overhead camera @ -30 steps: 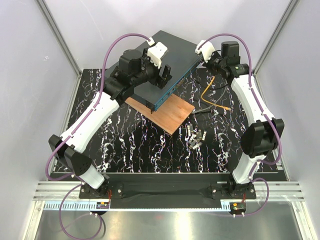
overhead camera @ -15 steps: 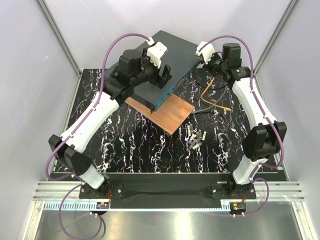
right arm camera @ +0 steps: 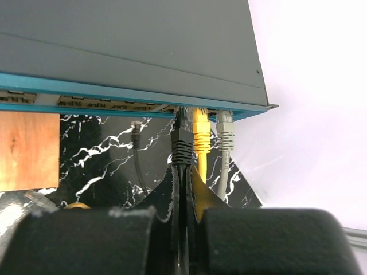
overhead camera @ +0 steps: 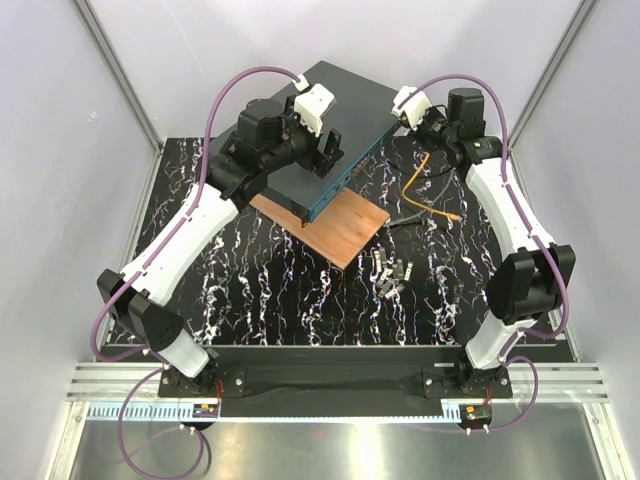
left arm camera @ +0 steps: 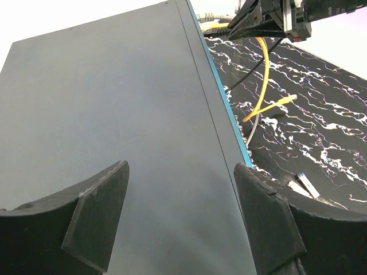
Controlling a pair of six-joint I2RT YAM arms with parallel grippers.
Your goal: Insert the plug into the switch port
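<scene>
The black plug's head still shows outside. My right gripper next pushes the black plug toward the switch's teal side [right arm camera: 114, 94], into the port beside the yellow plug, then releases it.
The switch [overhead camera: 352, 105] is a flat dark grey box with a teal front face [right arm camera: 114, 94]. My right gripper [right arm camera: 187, 169] is at the face's right end [overhead camera: 398, 118]. It is shut on a black cable just behind its black boot [right arm camera: 182, 143], whose tip is at a port. Beside it a yellow plug [right arm camera: 199, 134] on the orange cable [overhead camera: 415, 185] sits in a port. The cable's other yellowish end [overhead camera: 455, 215] lies free on the table and shows in the left wrist view [left arm camera: 289, 98]. My left gripper [left arm camera: 179, 172] is open and empty above the switch top [overhead camera: 325, 158].
A grey plug [right arm camera: 225, 134] sits in the port right of the yellow one. A loose black cable end [right arm camera: 136, 129] lies below the face. A wooden board [overhead camera: 340, 225] lies under the switch's front corner. Several small grey modules [overhead camera: 392, 272] lie nearer the arms.
The right arm has shifted a little, its wrist and elbow moving slightly right while the gripper stays at the switch's corner. The left arm has not moved.
</scene>
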